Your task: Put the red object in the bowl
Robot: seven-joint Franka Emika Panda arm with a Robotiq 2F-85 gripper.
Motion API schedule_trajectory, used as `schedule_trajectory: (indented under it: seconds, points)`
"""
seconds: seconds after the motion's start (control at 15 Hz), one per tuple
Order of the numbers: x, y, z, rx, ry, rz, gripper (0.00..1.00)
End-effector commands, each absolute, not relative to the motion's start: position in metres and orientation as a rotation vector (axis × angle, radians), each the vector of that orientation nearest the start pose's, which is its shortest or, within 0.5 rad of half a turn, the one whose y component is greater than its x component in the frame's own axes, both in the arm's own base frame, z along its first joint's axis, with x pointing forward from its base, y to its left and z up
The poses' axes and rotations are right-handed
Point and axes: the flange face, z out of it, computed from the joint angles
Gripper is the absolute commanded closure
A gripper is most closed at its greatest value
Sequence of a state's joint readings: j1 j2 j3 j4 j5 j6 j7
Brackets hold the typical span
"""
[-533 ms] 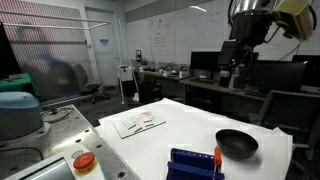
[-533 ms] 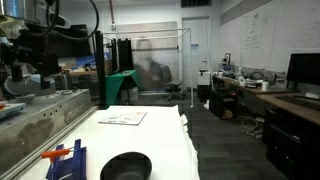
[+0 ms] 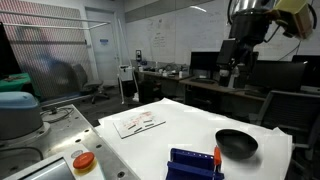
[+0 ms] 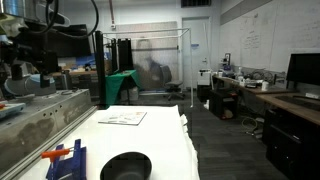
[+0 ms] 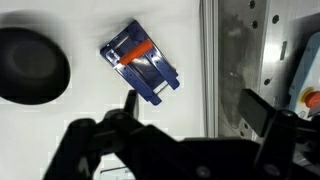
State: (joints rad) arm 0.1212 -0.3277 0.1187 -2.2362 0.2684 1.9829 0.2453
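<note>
My gripper moves far down and turns to straddle the red object (image 5: pixel 136 52) next, since that slim piece is well below it on the blue box.
The red object (image 5: pixel 137 52) is a slim red-orange piece lying across the top of a dark blue ribbed box (image 5: pixel 145 62). It also shows in both exterior views (image 3: pixel 217 157) (image 4: pixel 57 154). The black bowl (image 3: pixel 237 143) sits on the white table next to the box and is empty; it shows in the wrist view (image 5: pixel 30 65) and in an exterior view (image 4: pixel 126 166). My gripper (image 3: pixel 230 76) hangs high above the table, far from both. In the wrist view the gripper (image 5: pixel 195 108) is open and empty.
A round red-orange button on a grey base (image 3: pixel 84 160) stands at the table's near corner by a metal rail (image 5: pixel 235 60). A small whiteboard lies on the white table (image 3: pixel 180 125). A table draped with a green cloth stands far off in the background. Desks with monitors fill the background.
</note>
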Motion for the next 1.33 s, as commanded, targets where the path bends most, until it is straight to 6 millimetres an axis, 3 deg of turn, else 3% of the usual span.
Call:
schedule_trajectory:
  seconds: [0.0, 0.27, 0.53, 0.73, 1.0, 1.27]
  points:
    - [0.459, 0.153, 0.469, -2.913, 0.242, 0.169, 0.0]
    - [0.482, 0.171, 0.397, -2.868, 0.344, 0.384, 0.0]
    - [0.512, 0.165, 0.333, -2.834, 0.531, 0.404, 0.0]
    - [0.527, 0.156, 0.297, -2.816, 0.713, 0.382, 0.0]
    - [0.519, 0.144, 0.28, -2.774, 0.944, 0.423, 0.0]
    - [0.51, 0.146, 0.277, -2.746, 1.069, 0.448, 0.0]
